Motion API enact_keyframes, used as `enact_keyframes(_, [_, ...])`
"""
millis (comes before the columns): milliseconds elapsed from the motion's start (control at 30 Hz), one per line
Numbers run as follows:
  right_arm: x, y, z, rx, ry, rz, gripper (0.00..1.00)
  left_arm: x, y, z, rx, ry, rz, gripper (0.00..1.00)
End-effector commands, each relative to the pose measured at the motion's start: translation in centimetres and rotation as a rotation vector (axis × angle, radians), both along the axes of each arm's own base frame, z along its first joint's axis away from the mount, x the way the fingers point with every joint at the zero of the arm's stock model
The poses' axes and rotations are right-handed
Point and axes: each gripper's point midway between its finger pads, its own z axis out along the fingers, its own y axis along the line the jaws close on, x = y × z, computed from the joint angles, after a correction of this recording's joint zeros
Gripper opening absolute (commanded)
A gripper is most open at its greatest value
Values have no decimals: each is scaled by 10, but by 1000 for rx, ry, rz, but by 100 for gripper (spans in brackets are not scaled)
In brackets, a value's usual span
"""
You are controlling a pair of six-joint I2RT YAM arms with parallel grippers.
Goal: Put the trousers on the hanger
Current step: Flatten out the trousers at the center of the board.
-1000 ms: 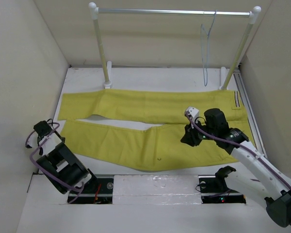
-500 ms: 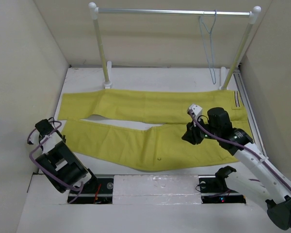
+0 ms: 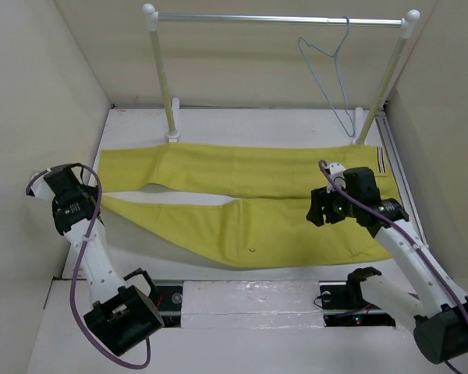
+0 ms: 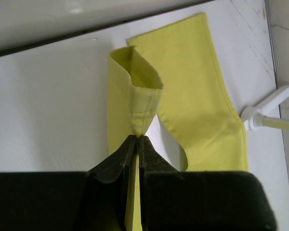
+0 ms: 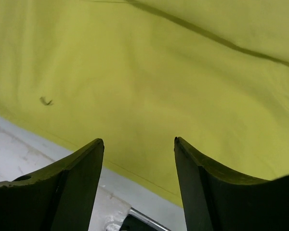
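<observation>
The near corner of the trousers' waistband is to the right of my right gripper in the top view, so I next move over and down onto it, opposite the held leg hem.
The mustard-yellow trousers (image 3: 242,175) lie flat across the white table, waistband with dark stripes (image 3: 381,162) at the right and both legs running left. My left gripper (image 3: 90,204) is shut on the hem of the near leg and holds it a little off the table. In the left wrist view the fingers (image 4: 136,138) pinch the folded hem (image 4: 144,94). My right gripper (image 3: 315,213) is open and empty, just above the near leg's upper part (image 5: 149,62) close to its front edge. The pale blue wire hanger (image 3: 327,89) hangs from the rail at the back right.
The silver rail (image 3: 281,19) on two white posts (image 3: 162,78) (image 3: 382,82) spans the back of the table. A post foot (image 4: 269,103) shows in the left wrist view. Beige walls close in on both sides. The arm bases (image 3: 257,298) sit at the near edge.
My left arm has risen from its folded pose and now holds the near leg's hem, lifting it. My right gripper has shifted slightly right. The hanger has swung and turned on the rail.
</observation>
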Motion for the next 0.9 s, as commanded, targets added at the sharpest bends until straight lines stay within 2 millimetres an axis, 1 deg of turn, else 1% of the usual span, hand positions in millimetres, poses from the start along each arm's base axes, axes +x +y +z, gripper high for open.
enact_keyframes(0, [20, -36, 15, -70, -2, -219, 65, 5, -4, 28, 66, -18, -49, 0])
enact_keyframes(33, [26, -56, 14, -90, 29, -311, 63, 12, -7, 43, 82, -59, -72, 0])
enact_keyframes(67, [27, -69, 9, -106, 54, -380, 62, 16, -11, 50, 89, -81, -94, 0])
enact_keyframes(100, [28, -85, 3, -124, 88, -456, 60, 20, -16, 56, 87, -99, -117, 0])
enact_keyframes(133, [28, -109, -4, -131, 127, -557, 57, 24, -21, 64, 90, -125, -134, 0])
enact_keyframes(167, [24, -122, -18, -145, 182, -617, 53, 28, -31, 71, 95, -150, -164, 0])
enact_keyframes(233, [24, -153, -27, -170, 211, -741, 49, 32, -43, 76, 73, -207, -202, 0])
enact_keyframes(267, [19, -181, -31, -178, 234, -857, 48, 33, -50, 77, 61, -222, -222, 0])
enact_keyframes(300, [13, -203, -36, -222, 271, -939, 47, 31, -58, 81, 53, -249, -241, 0])
enact_keyframes(333, [6, -216, -40, -228, 304, -1000, 47, 32, -66, 78, 31, -261, -266, 0])
enact_keyframes(367, [-5, -240, -43, -223, 341, -1098, 47, 30, -72, 84, 23, -295, -271, 0])
enact_keyframes(400, [-11, -250, -52, -215, 394, -1136, 47, 31, -85, 85, 4, -309, -313, 0])
enact_keyframes(433, [-19, -260, -54, -209, 426, -1183, 47, 32, -92, 84, -7, -315, -330, 0])
enact_keyframes(467, [-27, -268, -57, -207, 458, -1228, 48, 32, -97, 88, -18, -333, -338, 0])
enact_keyframes(500, [-41, -282, -63, -217, 505, -1298, 48, 32, -101, 89, -19, -338, -350, 0])
enact_keyframes(567, [-52, -289, -68, -217, 537, -1342, 52, 34, -103, 91, -14, -350, -360, 0])
enact_keyframes(600, [-61, -295, -71, -196, 554, -1392, 53, 34, -102, 90, -7, -349, -357, 0])
enact_keyframes(667, [-71, -295, -79, -161, 562, -1440, 57, 33, -101, 90, 5, -348, -357, 0])
enact_keyframes(700, [-70, -293, -82, -124, 556, -1447, 58, 33, -99, 90, 17, -346, -355, 0])
enact_keyframes(733, [-69, -297, -85, -96, 537, -1480, 59, 33, -98, 88, 20, -338, -353, 0])
enact_keyframes(767, [-70, -293, -92, -68, 550, -1483, 60, 35, -100, 86, 20, -330, -361, 0])
enact_keyframes(800, [-65, -291, -94, -34, 542, -1474, 60, 35, -98, 84, 25, -323, -355, 0])
enact_keyframes(867, [-65, -292, -97, -26, 564, -1504, 60, 36, -94, 79, 34, -299, -346, 0])
